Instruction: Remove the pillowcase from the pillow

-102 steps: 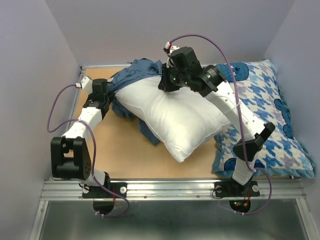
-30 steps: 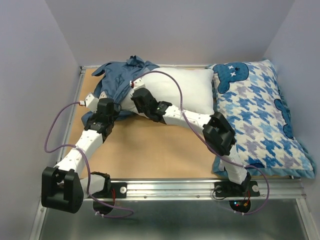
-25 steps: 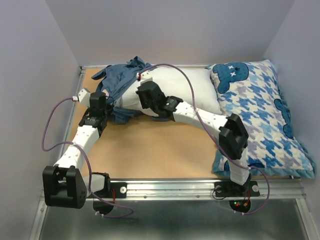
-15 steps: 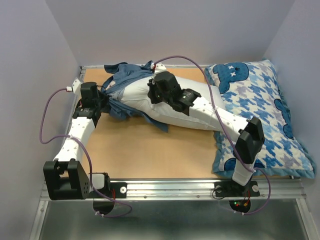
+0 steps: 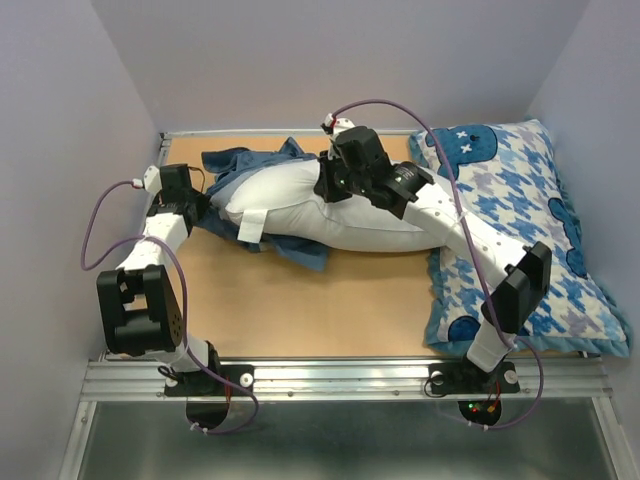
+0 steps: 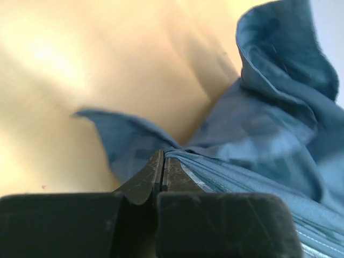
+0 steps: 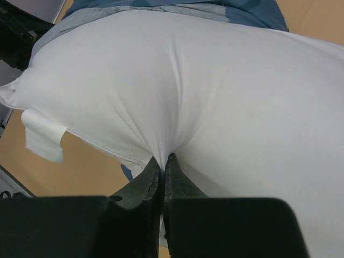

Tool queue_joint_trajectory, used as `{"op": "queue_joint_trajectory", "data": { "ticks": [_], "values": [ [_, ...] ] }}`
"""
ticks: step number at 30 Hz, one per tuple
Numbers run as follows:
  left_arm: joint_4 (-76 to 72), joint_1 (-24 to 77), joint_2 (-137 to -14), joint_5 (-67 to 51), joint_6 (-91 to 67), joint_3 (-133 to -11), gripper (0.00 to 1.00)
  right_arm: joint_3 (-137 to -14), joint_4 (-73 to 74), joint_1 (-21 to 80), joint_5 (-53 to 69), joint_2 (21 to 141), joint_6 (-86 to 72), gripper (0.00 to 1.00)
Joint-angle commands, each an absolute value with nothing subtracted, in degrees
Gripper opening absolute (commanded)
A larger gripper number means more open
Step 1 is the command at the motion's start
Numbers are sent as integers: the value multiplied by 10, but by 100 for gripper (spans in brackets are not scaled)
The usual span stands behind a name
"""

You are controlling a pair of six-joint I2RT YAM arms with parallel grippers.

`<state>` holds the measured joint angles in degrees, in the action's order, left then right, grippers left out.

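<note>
My left gripper goes left in the top view next, toward the table's side edge, then releases the fold of the pillowcase. The pillow's white end already lies bare, outside the pillowcase (image 5: 235,165).
The plain white pillow (image 5: 300,205) lies across the back middle of the table, pinched up near its top. My right gripper (image 5: 330,190) is shut on a fold of its white cover, seen close in the right wrist view as the pillow (image 7: 215,80) bunching into my right gripper (image 7: 163,158). The slate-blue pillowcase (image 5: 235,165) is bunched around the pillow's left end and trails under its near side. At that left end my left gripper (image 5: 195,197) is shut on a pleat of the pillowcase (image 6: 279,123), the fabric pulled taut from my left gripper (image 6: 163,156).
A blue-and-white houndstooth pillow (image 5: 530,230) with cartoon figures fills the right side of the table. Grey walls close in on the left, back and right. A white label (image 7: 45,137) hangs from the pillow's seam. Bare wooden tabletop (image 5: 330,300) lies in front.
My right gripper has moved back and to the right with the pillow, lifting it. My left gripper has pulled left and back with the pillowcase, and more white pillow shows.
</note>
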<state>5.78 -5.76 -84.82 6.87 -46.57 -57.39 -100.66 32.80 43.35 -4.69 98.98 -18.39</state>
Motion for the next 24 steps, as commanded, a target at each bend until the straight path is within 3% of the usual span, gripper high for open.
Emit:
{"op": "queue_joint_trajectory", "data": {
  "ticks": [1,9,20,23,24],
  "values": [
    [79,-125,-879,262,-425,-594,0,-1106,359,378,-148,880,-163,1],
    [81,-128,-915,254,-426,-613,0,-1149,374,372,-153,874,-169,1],
    [50,-127,-854,181,-404,-598,0,-1327,391,371,-183,975,-199,1],
    [33,-127,-817,139,-395,-573,10,-1356,379,370,-180,1021,-208,1],
    [30,-127,-796,127,-390,-567,19,-1346,371,370,-177,1034,-212,1]
  ]
}}
